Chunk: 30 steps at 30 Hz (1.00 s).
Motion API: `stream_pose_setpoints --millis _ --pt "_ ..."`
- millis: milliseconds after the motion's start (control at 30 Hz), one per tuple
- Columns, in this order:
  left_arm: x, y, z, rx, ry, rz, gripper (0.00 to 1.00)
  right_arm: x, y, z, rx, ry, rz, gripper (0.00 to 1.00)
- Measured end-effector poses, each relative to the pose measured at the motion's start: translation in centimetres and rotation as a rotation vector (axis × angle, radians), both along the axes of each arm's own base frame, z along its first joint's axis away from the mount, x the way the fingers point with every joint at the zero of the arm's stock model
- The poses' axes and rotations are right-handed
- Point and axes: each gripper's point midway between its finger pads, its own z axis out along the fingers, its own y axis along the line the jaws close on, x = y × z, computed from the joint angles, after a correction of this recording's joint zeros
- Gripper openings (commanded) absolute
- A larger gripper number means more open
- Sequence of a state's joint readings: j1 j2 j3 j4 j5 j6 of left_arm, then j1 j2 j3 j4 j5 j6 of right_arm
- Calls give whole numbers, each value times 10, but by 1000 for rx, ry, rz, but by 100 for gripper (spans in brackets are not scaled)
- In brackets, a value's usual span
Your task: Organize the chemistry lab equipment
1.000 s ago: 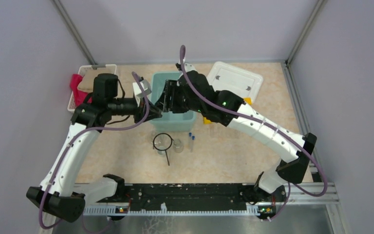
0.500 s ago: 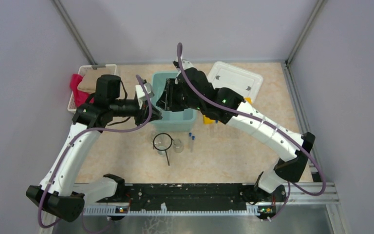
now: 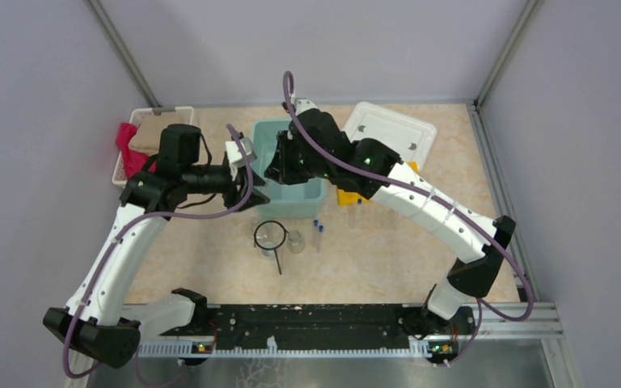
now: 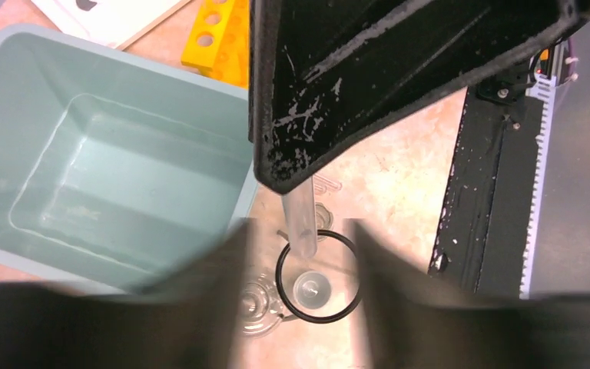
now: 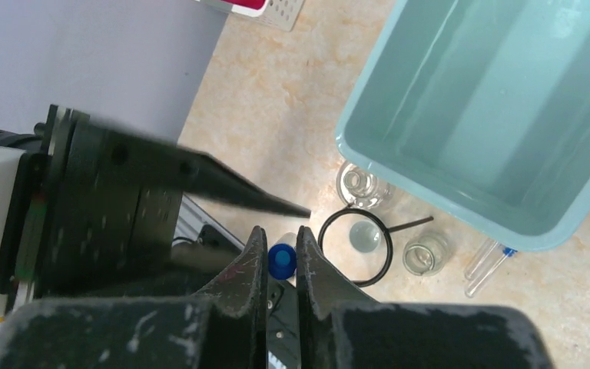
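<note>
The clear rack [image 3: 362, 218] is below my right gripper, to its right in the top view, so my right gripper will next swing over it, lower the tube's loose end in and let go.
A clear test tube [image 4: 299, 223] with a blue cap [image 5: 280, 260] hangs in the air in front of the teal bin [image 3: 287, 208]. My right gripper [image 5: 280, 229] is shut on its cap. My left gripper [image 4: 301, 224] is open a little, its fingers either side of the tube's lower end with a gap on each side. Below on the table lies the black wire ring [image 3: 269, 234] around one small clear beaker [image 5: 365, 236], with other beakers [image 5: 424, 255] beside it. Two more test tubes [image 3: 318, 233] lie to the right. The yellow rack [image 3: 344, 196] is partly hidden by the right arm.
The teal bin [image 4: 115, 177] holds nothing. A white lid [image 3: 392, 133] lies at the back right. A white basket with red and tan cloths [image 3: 137, 141] stands at the back left. The black rail [image 3: 307, 327] runs along the near edge.
My right gripper has closed onto the tube's blue cap and its arm has shifted slightly back and left. The left gripper has stayed in place and opened about halfway.
</note>
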<state>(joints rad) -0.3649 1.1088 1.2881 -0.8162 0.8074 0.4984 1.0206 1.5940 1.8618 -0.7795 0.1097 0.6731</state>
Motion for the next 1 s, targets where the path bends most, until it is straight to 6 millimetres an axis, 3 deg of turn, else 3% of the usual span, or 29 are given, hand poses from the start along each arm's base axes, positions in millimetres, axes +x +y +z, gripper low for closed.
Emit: stream_pose_setpoints --millis 33,233,333,500,600,667,800,1000 --pt "1 0 0 2 -9 -2 97 1 -1 0 -8 -1 0 0" --pt "8 2 1 1 -8 52 99 12 -25 -8 -83 -39 -48 0" --pt "14 5 1 1 -3 105 99 21 -73 -25 -159 -54 -148 0" --pt "31 9 -4 6 54 219 99 40 -179 -66 -307 -51 -414 0" --pt "40 10 -11 17 101 270 99 44 -228 -100 -400 -29 -546 0" --pt "45 10 -12 19 127 298 99 42 -249 -126 -460 -7 -598 0" --pt "51 10 -11 16 149 331 99 38 -269 -176 -566 31 -644 0" --pt "54 12 -12 22 154 358 99 55 -264 -198 -575 30 -679 0"
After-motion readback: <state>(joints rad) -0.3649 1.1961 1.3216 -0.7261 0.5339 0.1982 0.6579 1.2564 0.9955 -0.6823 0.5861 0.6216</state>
